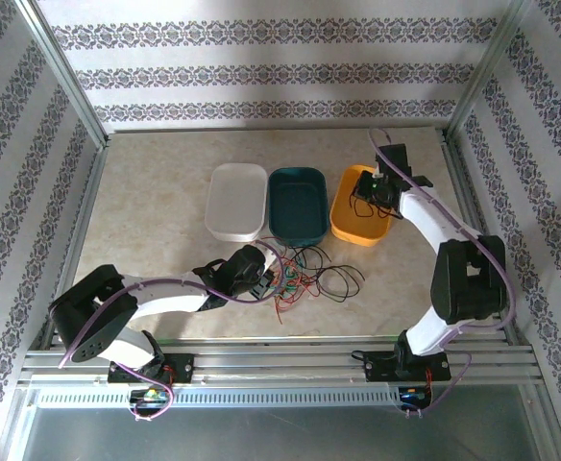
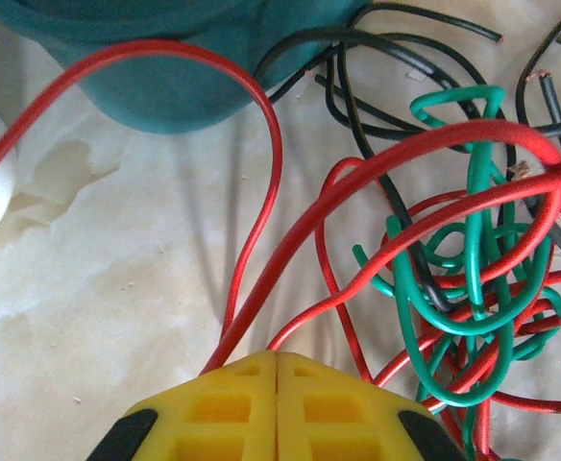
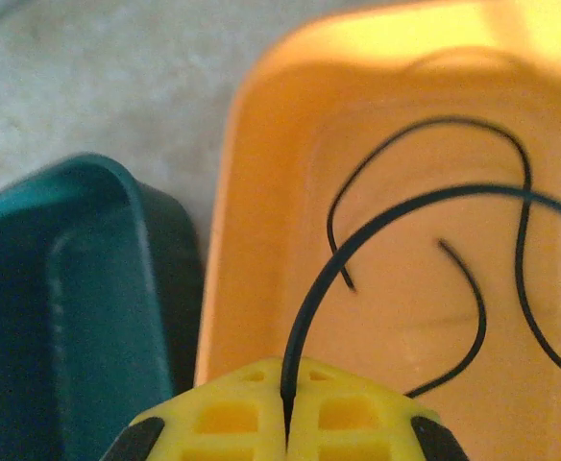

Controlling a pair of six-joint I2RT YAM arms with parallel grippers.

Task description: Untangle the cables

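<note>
My right gripper lowers over the bottom of the orange tray (image 1: 343, 226) right below next and releases its black cable, as the cable's loose ends already hang inside the tray.
A tangle of red, green and black cables (image 1: 304, 277) lies on the table in front of the teal tray. My left gripper (image 1: 264, 279) is at the tangle's left edge. In the left wrist view its yellow jaws (image 2: 278, 357) are pressed together, and a red cable (image 2: 261, 163) runs out from under the tips. Green cable (image 2: 473, 250) and black cable (image 2: 386, 115) knot to the right. My right gripper (image 1: 375, 197) hangs over the orange tray (image 1: 343, 226), shut on a black cable (image 3: 405, 206) that arcs out of the seam. Another black cable (image 3: 511, 154) lies in the tray (image 3: 261, 192).
Three trays stand in a row behind the tangle: a white tray (image 1: 236, 200), a teal tray (image 1: 298, 204) and the orange one. The teal tray's wall (image 2: 165, 77) is close ahead of my left gripper and sits beside the orange tray (image 3: 60, 317). Metal frame rails border the table.
</note>
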